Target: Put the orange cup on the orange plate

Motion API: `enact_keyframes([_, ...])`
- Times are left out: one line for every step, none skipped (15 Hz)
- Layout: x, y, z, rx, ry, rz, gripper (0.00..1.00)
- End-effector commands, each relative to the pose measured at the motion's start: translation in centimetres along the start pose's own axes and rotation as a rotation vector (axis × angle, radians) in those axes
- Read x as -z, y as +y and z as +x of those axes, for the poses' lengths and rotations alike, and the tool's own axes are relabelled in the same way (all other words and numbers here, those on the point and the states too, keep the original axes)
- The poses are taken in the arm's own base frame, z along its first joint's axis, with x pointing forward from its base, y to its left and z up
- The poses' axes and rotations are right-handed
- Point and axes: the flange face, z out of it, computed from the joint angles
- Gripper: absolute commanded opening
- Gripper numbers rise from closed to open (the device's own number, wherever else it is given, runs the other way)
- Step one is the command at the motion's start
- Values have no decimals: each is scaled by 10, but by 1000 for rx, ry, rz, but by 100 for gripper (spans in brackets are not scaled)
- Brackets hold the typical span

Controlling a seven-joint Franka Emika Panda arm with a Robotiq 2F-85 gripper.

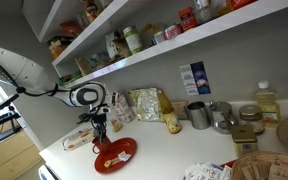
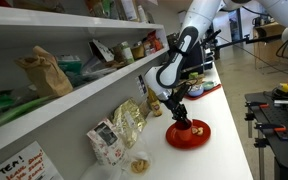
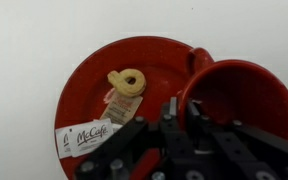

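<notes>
The cup is upright, so the gripper will next go down a little toward the plate's side clear of the snack and packet, then let go of the cup's rim.
The red plate (image 3: 89,75) lies on the white counter and shows in both exterior views (image 1: 117,156) (image 2: 188,137). The red cup (image 3: 234,95) is upright over the plate's right edge in the wrist view. My gripper (image 3: 183,106) is shut on the cup's rim, with one finger inside the cup and one outside. In both exterior views the gripper (image 1: 100,133) (image 2: 178,112) points down at a tilt over the plate, and the cup (image 1: 104,149) (image 2: 182,126) is just below it. I cannot tell whether the cup rests on the plate.
A pale ring-shaped snack (image 3: 127,82) and a McCafe packet (image 3: 89,136) lie on the plate. Snack bags (image 1: 144,103), grey metal cups (image 1: 197,114) and a bottle (image 1: 266,100) stand along the wall under a loaded shelf (image 1: 164,45). The counter's front edge is near the plate.
</notes>
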Motion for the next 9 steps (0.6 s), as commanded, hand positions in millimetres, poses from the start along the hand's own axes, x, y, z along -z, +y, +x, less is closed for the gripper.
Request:
enact_keyframes([-1,2,19,-26,-14,4,2])
enact_keyframes([-4,2,23,-30,-18,1,2])
enact_keyframes([-6,2,26,-32,-22,2,2])
enact_keyframes([-9,2,28,-33,-27,3,2])
enact_keyframes([-13,2,30,-33,-32,3,2])
enact_keyframes([-18,1,31,-32,-40,2,2])
enact_keyframes([-21,0,32,-31,-46,0,2])
enact_keyframes([-24,0,34,-31,-50,-2,2])
enact_keyframes([-26,-1,35,-30,-54,-2,2])
